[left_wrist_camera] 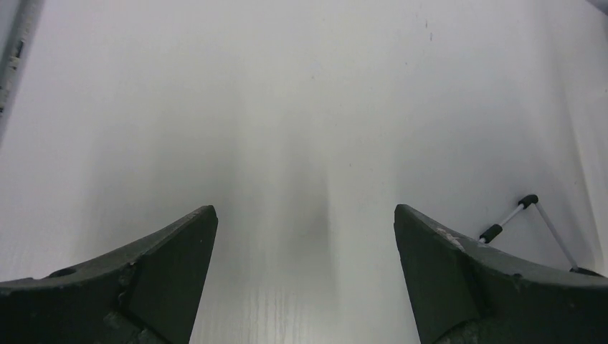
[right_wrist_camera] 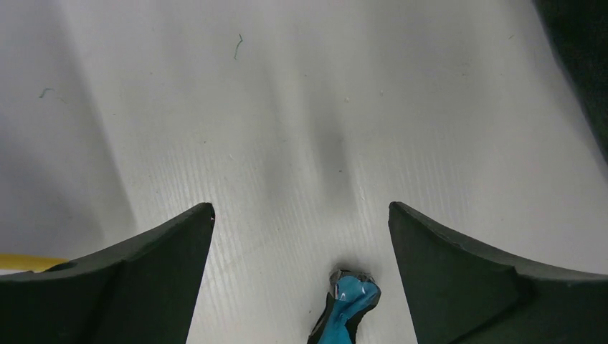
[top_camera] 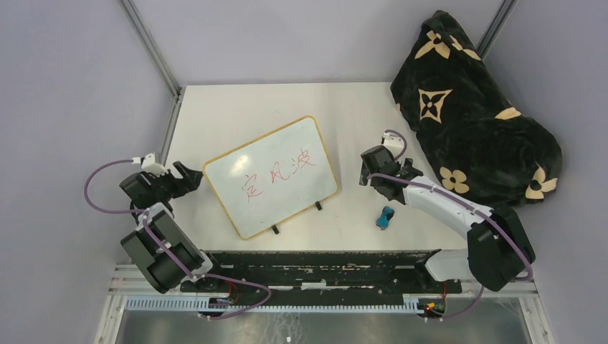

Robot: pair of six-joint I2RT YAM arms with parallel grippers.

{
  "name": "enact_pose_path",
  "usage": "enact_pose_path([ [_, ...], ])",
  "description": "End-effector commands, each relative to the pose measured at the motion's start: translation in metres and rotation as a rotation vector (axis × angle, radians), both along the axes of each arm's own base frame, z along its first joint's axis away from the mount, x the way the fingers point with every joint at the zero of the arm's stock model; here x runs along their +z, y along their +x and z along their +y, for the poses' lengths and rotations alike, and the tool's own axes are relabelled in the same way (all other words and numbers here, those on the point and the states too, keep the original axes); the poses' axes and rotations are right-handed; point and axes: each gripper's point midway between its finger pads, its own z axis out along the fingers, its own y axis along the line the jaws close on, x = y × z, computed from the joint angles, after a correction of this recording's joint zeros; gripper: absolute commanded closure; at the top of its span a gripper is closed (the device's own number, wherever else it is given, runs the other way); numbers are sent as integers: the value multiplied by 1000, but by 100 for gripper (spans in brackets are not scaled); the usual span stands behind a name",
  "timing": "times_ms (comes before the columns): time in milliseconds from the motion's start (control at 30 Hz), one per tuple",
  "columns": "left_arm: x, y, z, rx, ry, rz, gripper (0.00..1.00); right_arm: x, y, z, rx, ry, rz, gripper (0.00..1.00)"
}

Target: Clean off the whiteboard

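Note:
My right gripper will next pull back, turn to line up with the slanted eraser and go down around the eraser's middle (top_camera: pixel 385 218) (right_wrist_camera: pixel 338 325), which is below it toward my base.
The whiteboard (top_camera: pixel 267 208) lies flat and tilted at the table's middle, with a yellow-orange frame, red handwriting and black feet on its near edge. A bit of its yellow frame shows at the left edge of the right wrist view (right_wrist_camera: pixel 20 261). My left gripper (top_camera: pixel 190 177) is open and empty just left of the board's left corner, over bare table (left_wrist_camera: pixel 305 209). My right gripper (top_camera: pixel 387 172) is open and empty to the right of the board. A small blue-and-black eraser (top_camera: pixel 385 217) lies on the table just near of it, low between the jaws in the right wrist view (right_wrist_camera: pixel 348 304).
A black blanket with beige flower patterns (top_camera: pixel 473 122) is heaped at the back right and shows as a dark corner in the right wrist view (right_wrist_camera: pixel 582 43). A thin white rod with black tips (left_wrist_camera: pixel 510 216) lies at the right of the left wrist view.

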Motion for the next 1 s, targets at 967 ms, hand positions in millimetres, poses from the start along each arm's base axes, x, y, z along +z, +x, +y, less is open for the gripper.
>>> enact_pose_path([
  [967,71,-3,18,96,189,-104,23,-20,-99,-23,-312,185,122,27],
])
